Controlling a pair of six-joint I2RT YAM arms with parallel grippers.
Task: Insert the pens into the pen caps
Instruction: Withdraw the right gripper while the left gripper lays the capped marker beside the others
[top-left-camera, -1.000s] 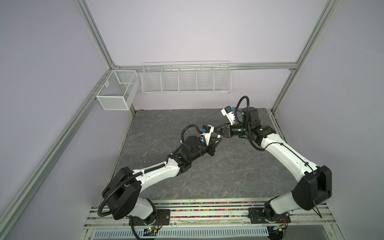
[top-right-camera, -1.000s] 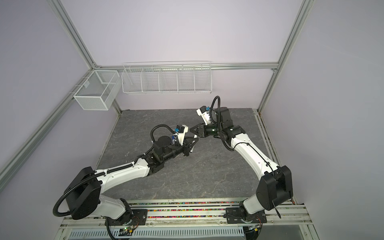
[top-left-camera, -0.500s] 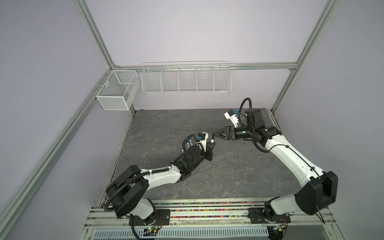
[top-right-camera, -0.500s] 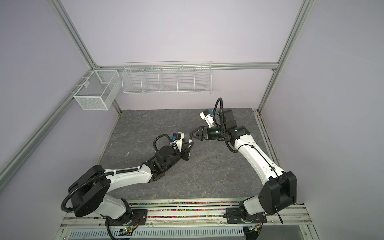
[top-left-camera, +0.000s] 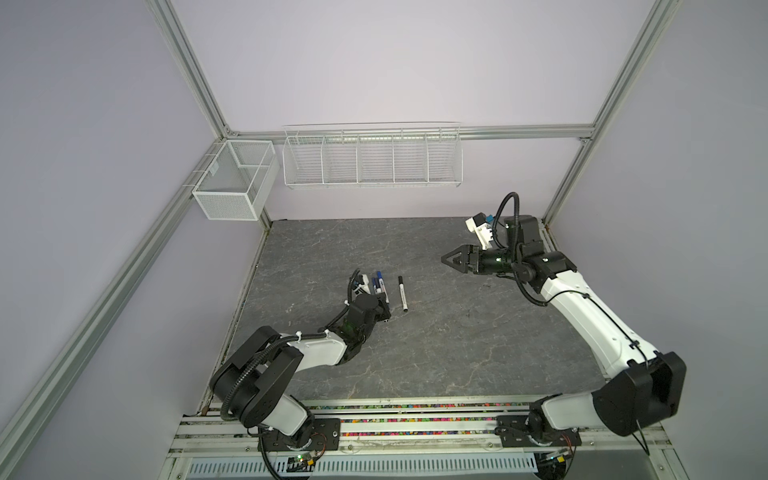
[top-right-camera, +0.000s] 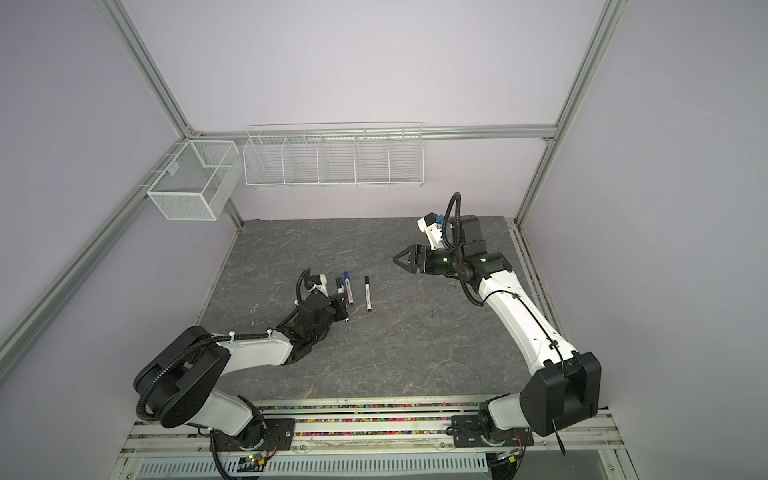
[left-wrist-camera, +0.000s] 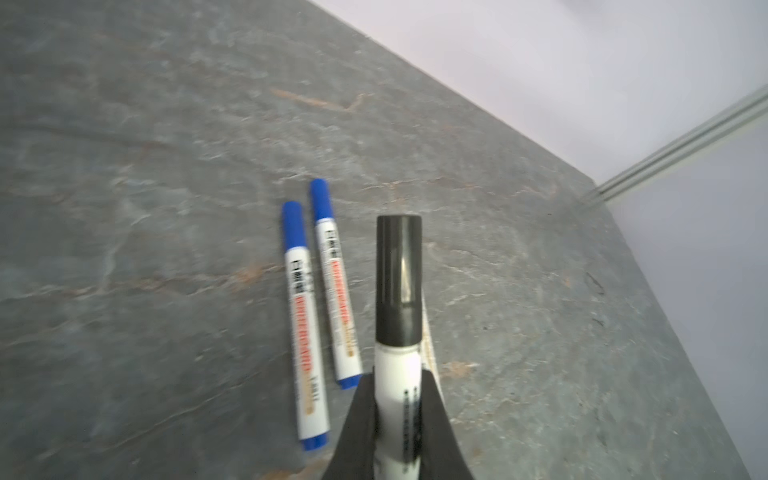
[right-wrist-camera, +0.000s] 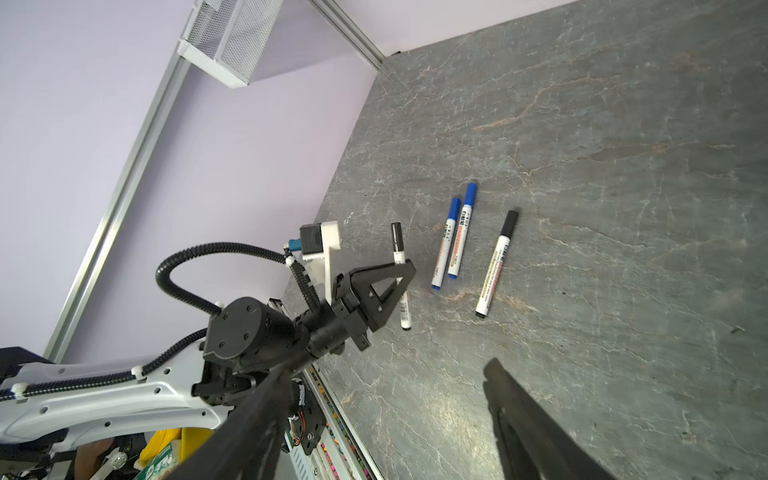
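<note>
My pen is capped, so my left gripper will leave the lone black-capped pen, lower to bare tabletop past the blue pens and release.
My left gripper is shut on the white barrel of a pen whose black cap is pushed on. It holds the pen low over the table, beside two blue-capped pens lying side by side. In both top views the left gripper sits just in front of those blue-capped pens. Another black-capped pen lies alone to their right. My right gripper hangs open and empty in the air at the right.
A wire mesh box hangs on the left wall and a long wire basket on the back wall. The dark stone tabletop ends at the aluminium frame rail in front.
The grippers were meeting in mid-air with the right one shut. The right gripper has opened and drawn back to the right; the left arm has come down and left with the capped pen.
</note>
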